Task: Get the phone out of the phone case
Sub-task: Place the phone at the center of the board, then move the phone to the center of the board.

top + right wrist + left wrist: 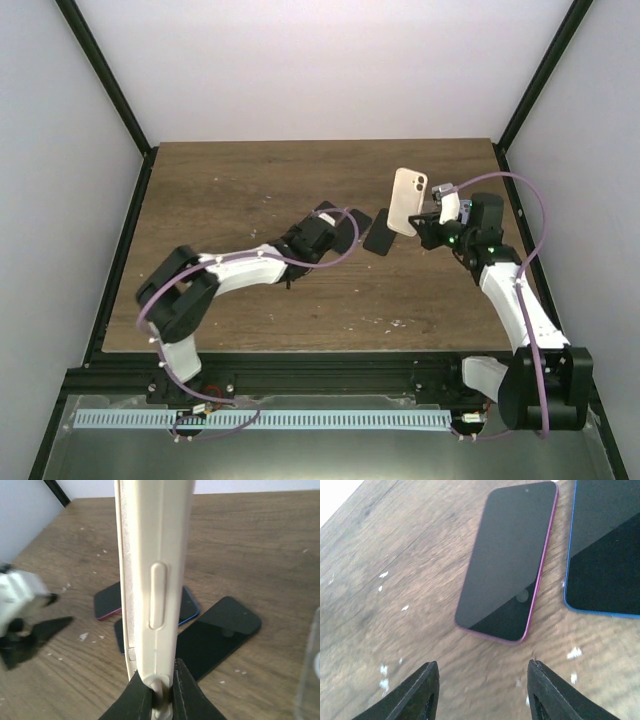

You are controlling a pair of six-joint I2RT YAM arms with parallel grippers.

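Note:
The robot's right gripper needs to go down next, tilt the case flat onto the bare wood point(406, 242) point(267, 655) beside the black phone and let go, because that empty spot is below.
My right gripper point(160, 682) point(427, 228) is shut on the bottom edge of a cream phone case point(155, 555) point(407, 200) and holds it upright above the table. I cannot tell whether a phone sits inside it. A purple-edged phone point(507, 560) point(106, 604) lies screen up on the wood, just ahead of my left gripper point(482, 664) point(320, 235). That gripper is open with nothing between its fingers and hovers low over the table.
A blue-edged phone point(605, 555) point(189, 607) lies beside the purple one, and a black phone point(220, 630) point(380, 236) lies to their right. White crumbs dot the wooden table point(230, 190). Something clear point(310, 670) shows at the right edge of the right wrist view.

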